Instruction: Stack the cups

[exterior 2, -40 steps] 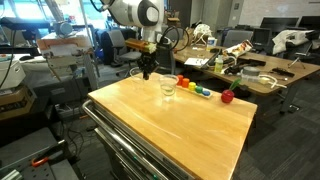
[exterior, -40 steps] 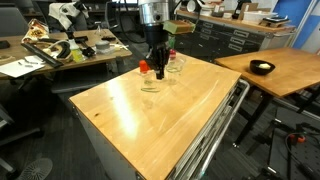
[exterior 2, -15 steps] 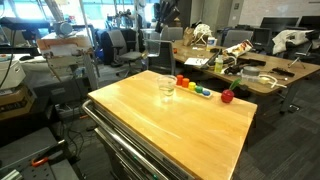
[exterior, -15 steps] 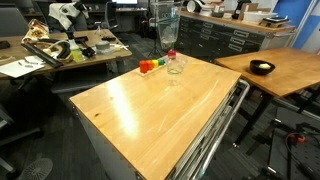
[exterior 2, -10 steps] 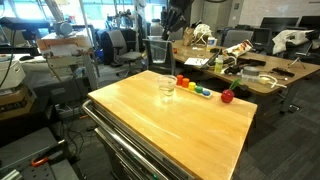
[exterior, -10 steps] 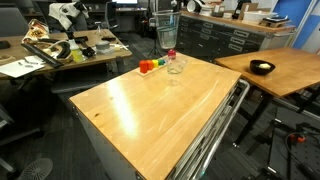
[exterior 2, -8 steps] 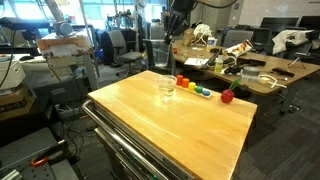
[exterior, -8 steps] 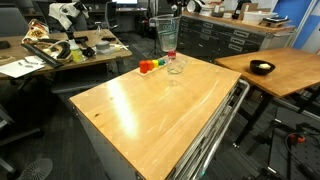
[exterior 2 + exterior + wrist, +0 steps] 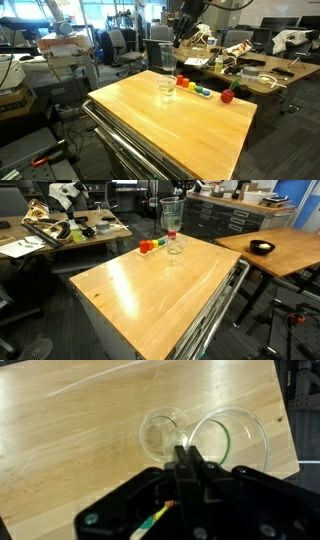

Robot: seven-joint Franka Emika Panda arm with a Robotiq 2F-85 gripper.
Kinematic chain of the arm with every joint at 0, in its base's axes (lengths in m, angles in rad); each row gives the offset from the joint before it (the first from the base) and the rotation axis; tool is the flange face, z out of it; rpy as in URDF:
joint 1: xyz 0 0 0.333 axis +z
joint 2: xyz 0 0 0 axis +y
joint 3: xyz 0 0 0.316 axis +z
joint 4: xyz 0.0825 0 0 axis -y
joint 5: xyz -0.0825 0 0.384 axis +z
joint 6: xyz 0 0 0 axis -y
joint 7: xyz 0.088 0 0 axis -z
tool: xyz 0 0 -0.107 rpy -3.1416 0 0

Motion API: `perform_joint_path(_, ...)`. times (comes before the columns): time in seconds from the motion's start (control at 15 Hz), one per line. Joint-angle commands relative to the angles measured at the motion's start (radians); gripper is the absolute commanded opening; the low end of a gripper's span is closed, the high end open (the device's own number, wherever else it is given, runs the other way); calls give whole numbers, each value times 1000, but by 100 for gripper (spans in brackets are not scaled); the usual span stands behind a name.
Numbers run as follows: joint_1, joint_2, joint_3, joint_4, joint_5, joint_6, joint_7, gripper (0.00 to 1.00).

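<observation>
I will next move my gripper left in the wrist view, lower the held cup inside the standing cup's opening [image 9: 166,79] [image 9: 162,434] and let go, since that opening is below and to that side.
My gripper [image 9: 188,460] is shut on the rim of a clear plastic cup [image 9: 232,440] and holds it high above the wooden table. In an exterior view the held cup [image 9: 170,216] hangs upright just above and slightly behind another clear cup [image 9: 175,246] that stands on the table's far end. In the wrist view that standing cup [image 9: 162,432] lies left of the held one. It also shows in an exterior view [image 9: 166,88], with the arm [image 9: 188,18] above and behind it. I cannot make out a third cup separately.
Small red, orange and green objects [image 9: 147,246] lie next to the standing cup, and show as a row [image 9: 192,87] with a red ball [image 9: 227,96]. The wooden table [image 9: 150,290] has metal drawers below. Cluttered desks and chairs surround it.
The gripper took one cup from the table, lifted it high, and has carried it sideways toward a spot over the standing cup.
</observation>
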Motion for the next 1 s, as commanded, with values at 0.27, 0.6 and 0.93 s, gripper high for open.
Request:
perform_joint_path(0.27,-23,-25,2,-39,16,11,3,2)
perform_joint_path(0.6,-11,-33,0,-85,12,11,-9,2)
perform_joint_path(0.93,-15,-44,-2,-124,16,10,-20,2)
